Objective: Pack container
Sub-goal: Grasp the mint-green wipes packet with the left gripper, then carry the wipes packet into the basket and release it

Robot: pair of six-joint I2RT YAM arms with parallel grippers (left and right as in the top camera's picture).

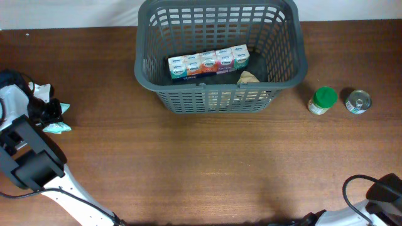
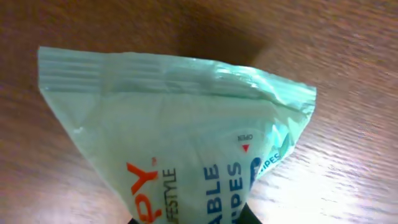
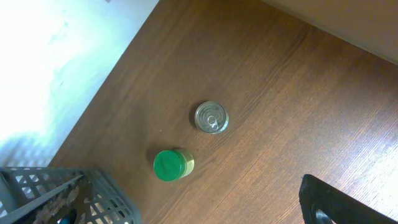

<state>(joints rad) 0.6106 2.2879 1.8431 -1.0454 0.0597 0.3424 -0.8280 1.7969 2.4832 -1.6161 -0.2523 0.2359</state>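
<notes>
My left gripper lifts over the basket's rim next and lowers into the open gap between the cartons and the basket's near side (image 1: 215, 80).
The dark grey slotted basket (image 1: 217, 88) stands at the back centre of the table. It holds a row of small cartons (image 1: 208, 64) and a brownish packet (image 1: 248, 77). My left gripper (image 1: 50, 113) is at the far left edge, shut on a mint-green wipes pack (image 1: 59, 127). The pack (image 2: 180, 130) fills the left wrist view, with the dark jaws (image 2: 193, 219) at its lower end. My right gripper (image 3: 348, 205) is at the front right corner; both dark fingers show, wide apart, with nothing between them.
A green-lidded jar (image 1: 323, 99) and a silver tin can (image 1: 358, 101) stand right of the basket. The right wrist view also shows the jar (image 3: 169, 165), the can (image 3: 211, 117) and a basket corner (image 3: 93, 193). The right arm's cable (image 1: 352, 188) lies at the front right.
</notes>
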